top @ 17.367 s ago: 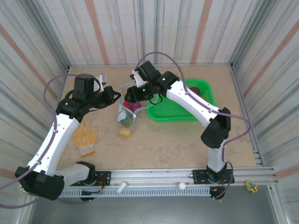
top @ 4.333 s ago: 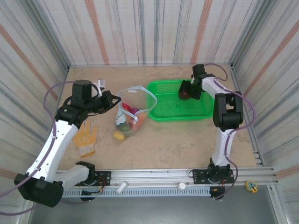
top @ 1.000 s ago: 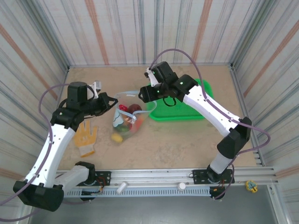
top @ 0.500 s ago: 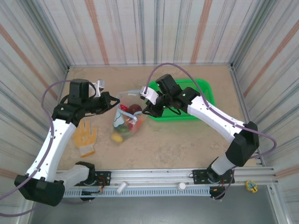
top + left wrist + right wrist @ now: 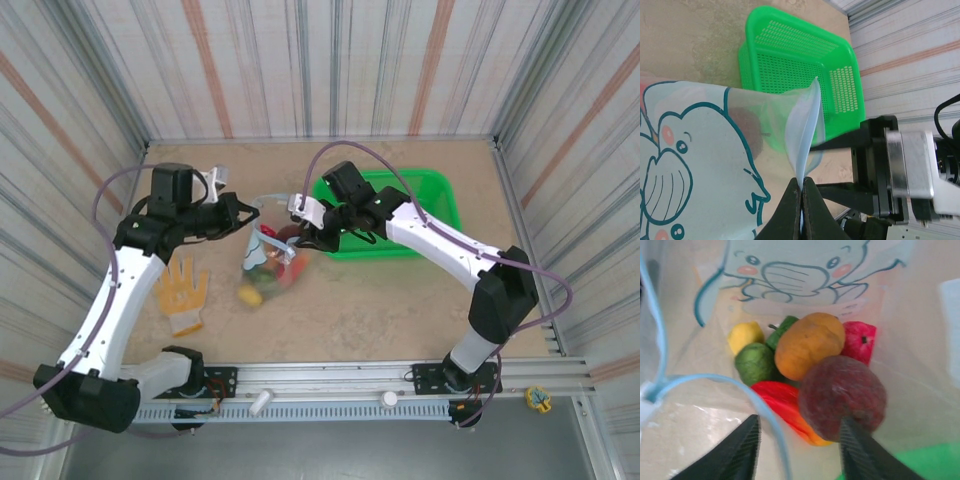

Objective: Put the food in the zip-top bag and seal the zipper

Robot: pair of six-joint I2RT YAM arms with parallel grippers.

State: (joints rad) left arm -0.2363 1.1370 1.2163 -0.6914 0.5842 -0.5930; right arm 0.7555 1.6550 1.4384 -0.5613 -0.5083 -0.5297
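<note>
I will next use my left gripper to move the pinched part of the pale blue zipper outward and a little toward the green basket, then let it go, because my right gripper's fingers are already around the opposite edge, ready to hold the bag.
The zip-top bag (image 5: 268,258) lies mid-table with its mouth held up. My left gripper (image 5: 246,214) (image 5: 802,187) is shut on the pale blue zipper (image 5: 805,132) at the mouth's left end. My right gripper (image 5: 300,234) (image 5: 800,419) hovers at the mouth, open, with the zipper (image 5: 715,379) looping between its fingers. Inside the bag lies food: a dark red fruit (image 5: 842,395), an orange one (image 5: 807,345), a green one (image 5: 754,362), a red pepper (image 5: 782,397) and a pink-red piece (image 5: 859,340). A yellow piece (image 5: 250,296) sits at the bag's bottom, inside with the other food.
The green mesh basket (image 5: 425,215) (image 5: 790,55) stands right of the bag, just behind my right arm. A yellow glove (image 5: 183,292) lies on the table to the left. Corrugated walls close in three sides.
My right gripper has come down and toward me from the far side of the bag's mouth. The left gripper keeps its hold on the zipper in the same place.
</note>
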